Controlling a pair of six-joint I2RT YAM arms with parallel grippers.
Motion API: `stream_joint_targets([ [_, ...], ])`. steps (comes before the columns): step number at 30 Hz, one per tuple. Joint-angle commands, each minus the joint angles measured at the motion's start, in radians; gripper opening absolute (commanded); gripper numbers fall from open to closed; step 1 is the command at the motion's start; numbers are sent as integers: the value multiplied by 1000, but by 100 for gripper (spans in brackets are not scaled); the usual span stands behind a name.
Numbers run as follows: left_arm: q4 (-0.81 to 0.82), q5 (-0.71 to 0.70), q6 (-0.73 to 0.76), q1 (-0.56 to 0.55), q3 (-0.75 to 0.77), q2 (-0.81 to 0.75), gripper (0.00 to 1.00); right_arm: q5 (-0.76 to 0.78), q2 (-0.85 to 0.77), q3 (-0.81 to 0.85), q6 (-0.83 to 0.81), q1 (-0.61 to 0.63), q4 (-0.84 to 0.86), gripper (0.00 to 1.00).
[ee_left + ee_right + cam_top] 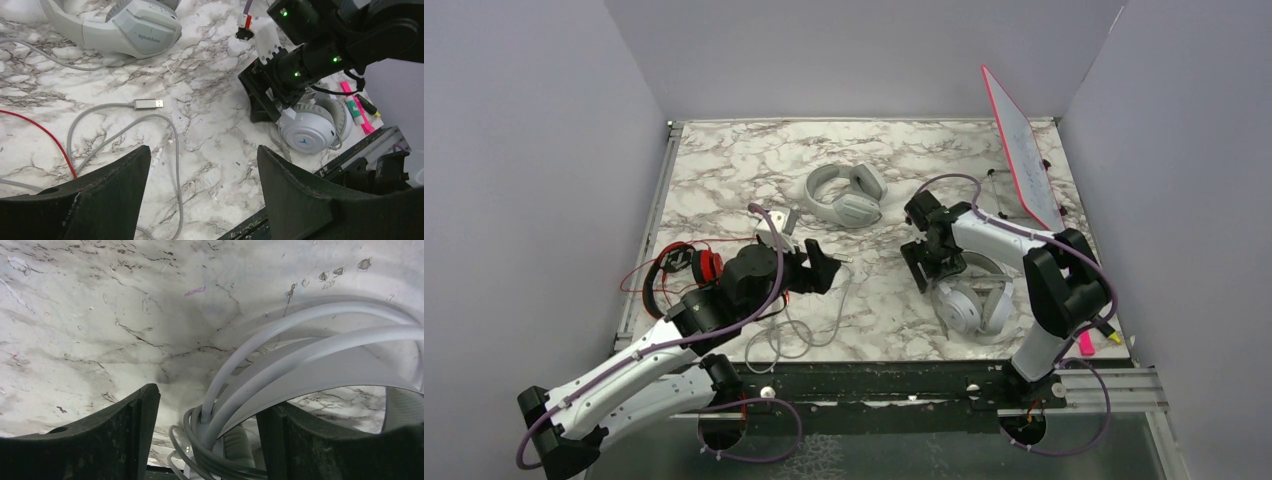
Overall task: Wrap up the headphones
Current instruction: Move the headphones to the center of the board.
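Note:
The grey cable lies loose, so my right gripper needs to lift off the wound pair next, move outward and lower over the light grey pair's far ear cup.
Three headphones lie on the marble table (724, 160). The light grey pair (844, 195) (125, 27) is at the back centre. Its thin grey cable (172, 145) runs loose toward the front and ends in a USB plug (148, 104). The red-and-black pair (686, 268) is on the left, with its red cable (45, 135) trailing. My left gripper (824, 270) (200, 170) hovers open over the grey cable and holds nothing. The white-silver pair (974, 300) (307, 130) is at the front right, with cable wound at its headband (310, 370). My right gripper (924, 265) (207, 435) is open and straddles that headband and cable.
A red-framed whiteboard (1024, 150) leans at the back right. Pink and yellow markers (1086, 343) (357, 107) lie by the front right edge. The black rail (874, 385) runs along the near edge. Grey walls close in both sides.

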Motion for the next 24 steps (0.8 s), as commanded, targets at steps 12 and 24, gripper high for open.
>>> stream_joint_targets([
  [12,-136,-65,36,10,232,79,80,-15,-77,411,-6,13,-2,99],
  [24,-201,1,-30,14,341,107,95,-169,455,948,-148,-14,218,99],
])
